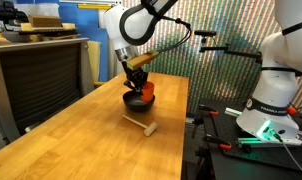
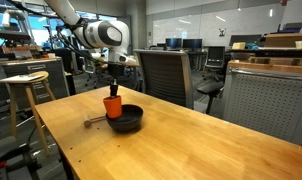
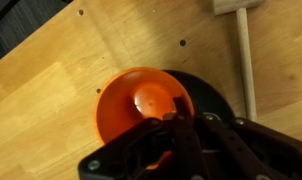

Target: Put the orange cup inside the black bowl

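Note:
The orange cup [image 1: 148, 90] still overlaps the black bowl's rim at one side, so my gripper will move outward and down to release it inside the bowl.
The orange cup [image 1: 148, 90] is upright, and my gripper [image 1: 141, 79] is shut on its rim. The cup is held at one side of the black bowl [image 1: 137, 101], overlapping the bowl's rim. I cannot tell whether it rests in the bowl or hangs just above it. Both also show in an exterior view, the cup [image 2: 112, 105] and the bowl [image 2: 128, 121], with the gripper [image 2: 113, 92] above. In the wrist view I look down into the cup [image 3: 141, 100]. One finger [image 3: 181, 128] is inside it, and the bowl [image 3: 209, 95] is partly hidden behind it.
A small pale wooden piece with a thin handle [image 1: 139, 122] lies on the wooden table [image 1: 81, 140] beside the bowl. It also shows in the wrist view [image 3: 245, 50]. An office chair [image 2: 166, 75] and a stool [image 2: 26, 80] stand around the table.

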Tool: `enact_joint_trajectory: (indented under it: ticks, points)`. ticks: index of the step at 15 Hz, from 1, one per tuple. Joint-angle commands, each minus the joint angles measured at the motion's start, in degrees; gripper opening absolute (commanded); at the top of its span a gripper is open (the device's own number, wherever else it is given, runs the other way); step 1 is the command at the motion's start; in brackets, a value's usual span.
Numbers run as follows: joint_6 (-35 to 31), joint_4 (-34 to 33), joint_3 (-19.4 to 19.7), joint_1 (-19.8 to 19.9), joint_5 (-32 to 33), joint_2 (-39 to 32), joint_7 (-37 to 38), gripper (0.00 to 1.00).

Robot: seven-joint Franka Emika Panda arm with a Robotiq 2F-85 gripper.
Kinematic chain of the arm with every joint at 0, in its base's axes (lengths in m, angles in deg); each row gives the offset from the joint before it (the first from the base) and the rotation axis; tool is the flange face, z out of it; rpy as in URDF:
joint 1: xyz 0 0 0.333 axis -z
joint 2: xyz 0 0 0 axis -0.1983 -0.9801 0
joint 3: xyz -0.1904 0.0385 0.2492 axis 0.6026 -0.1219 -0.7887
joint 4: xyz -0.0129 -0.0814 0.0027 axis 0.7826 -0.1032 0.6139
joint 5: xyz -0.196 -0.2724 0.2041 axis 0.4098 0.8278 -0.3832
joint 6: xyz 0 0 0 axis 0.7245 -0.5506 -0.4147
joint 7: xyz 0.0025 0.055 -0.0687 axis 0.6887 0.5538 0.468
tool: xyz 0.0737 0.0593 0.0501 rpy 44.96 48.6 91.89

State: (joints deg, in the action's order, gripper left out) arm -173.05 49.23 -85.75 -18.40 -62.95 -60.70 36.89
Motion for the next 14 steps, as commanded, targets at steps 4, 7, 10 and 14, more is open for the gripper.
enact_joint_trajectory:
  ticks: [4, 7, 10, 14]
  points:
    - [-2.51, -10.00, 0.36, 2.14, -4.40, -10.44, -4.67, 0.02]
    - [-2.28, -11.83, -0.66, 2.99, -7.91, -11.85, -8.30, 0.33]
    - [-5.18, -4.64, -3.09, 1.36, -11.73, -3.21, -13.49, 0.55]
    - [-8.46, 1.60, -3.17, -3.12, -6.22, 6.89, -14.34, 0.86]
